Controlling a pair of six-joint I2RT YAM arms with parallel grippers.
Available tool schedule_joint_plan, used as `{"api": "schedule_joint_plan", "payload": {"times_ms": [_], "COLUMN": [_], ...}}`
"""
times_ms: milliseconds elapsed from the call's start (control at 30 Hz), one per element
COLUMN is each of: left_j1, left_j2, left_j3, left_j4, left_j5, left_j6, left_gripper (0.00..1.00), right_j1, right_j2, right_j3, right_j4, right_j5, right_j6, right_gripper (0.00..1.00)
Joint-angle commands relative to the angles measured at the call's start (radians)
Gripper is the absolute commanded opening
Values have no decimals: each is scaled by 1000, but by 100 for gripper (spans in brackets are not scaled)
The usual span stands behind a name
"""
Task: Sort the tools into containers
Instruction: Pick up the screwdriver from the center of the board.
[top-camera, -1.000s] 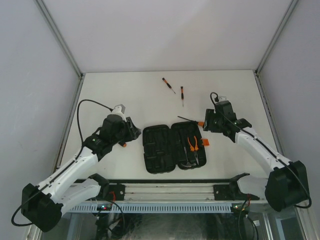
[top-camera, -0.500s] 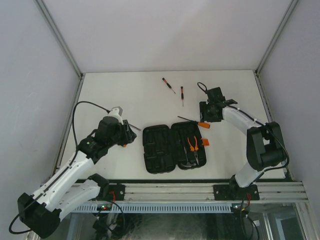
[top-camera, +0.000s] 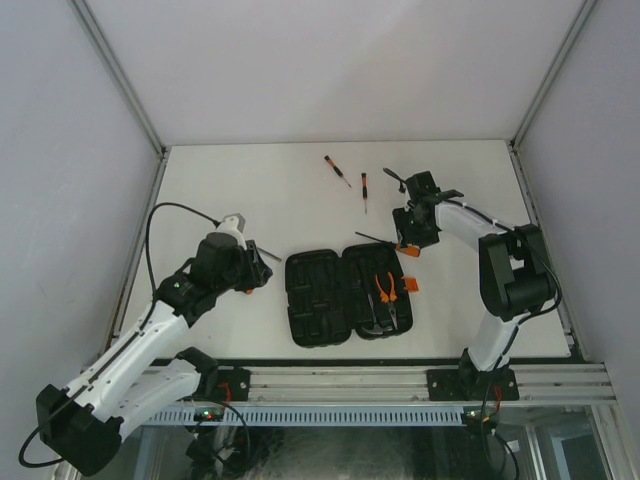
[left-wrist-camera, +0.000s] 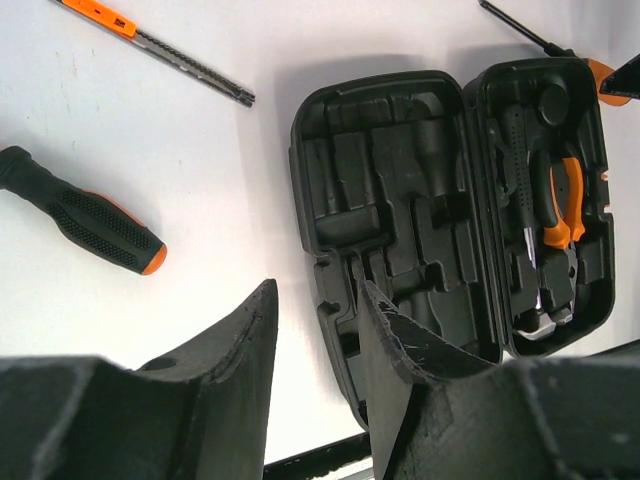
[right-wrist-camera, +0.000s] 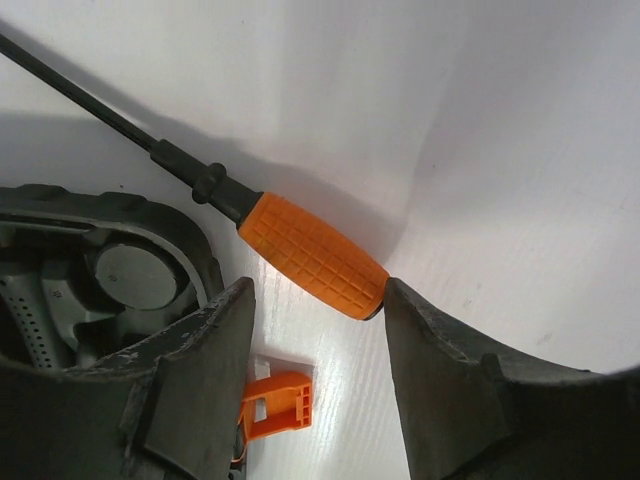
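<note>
The screwdriver's orange handle is below my right gripper's open fingers. My right gripper will go down to the handle next and then close around it.
The black tool case (top-camera: 325, 297) lies open and flat at the table's front middle, with orange-handled pliers (top-camera: 385, 289) in its right half (left-wrist-camera: 540, 200). An orange-handled screwdriver (right-wrist-camera: 312, 256) lies just past the case's far right corner (top-camera: 403, 247). My right gripper (right-wrist-camera: 318, 300) is open right over it, and the handle's end lies at the tip of the right finger (right-wrist-camera: 425, 335). My left gripper (left-wrist-camera: 315, 305) is open and empty left of the case (left-wrist-camera: 400, 220). A black handle with an orange end (left-wrist-camera: 85, 215) and a bit-like tool (left-wrist-camera: 150, 45) lie to its left.
Two small screwdrivers (top-camera: 337, 170) (top-camera: 365, 190) lie apart at the back of the table. The case's orange latch (right-wrist-camera: 275, 400) sticks out below the right gripper. White walls with metal posts enclose the table, and a rail runs along the front edge.
The right arm has swung left and back, bringing its gripper down over the orange-handled screwdriver. The left arm drew back slightly to the left, then held still.
</note>
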Motion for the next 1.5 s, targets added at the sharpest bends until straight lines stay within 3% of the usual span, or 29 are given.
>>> {"api": "schedule_joint_plan", "payload": {"times_ms": [0, 533, 900, 1233, 1467], "left_j1": [11, 16, 50, 58, 59], "left_j2": [7, 12, -25, -106, -168], "left_j3": [51, 45, 35, 17, -3], "left_j4": [16, 25, 24, 58, 107], "left_j5": [9, 27, 22, 43, 65], "left_j6": [22, 17, 4, -15, -25], "left_gripper": [41, 41, 42, 43, 43], "right_j1": [8, 31, 44, 22, -4], "right_j2": [27, 128, 104, -127, -396], "right_j3": [69, 108, 101, -32, -199], "right_j4": [-31, -46, -60, -8, 107], "right_j5": [-27, 31, 42, 27, -44], "right_j6": [-32, -38, -24, 62, 159], "right_gripper": [53, 42, 19, 1, 0]}}
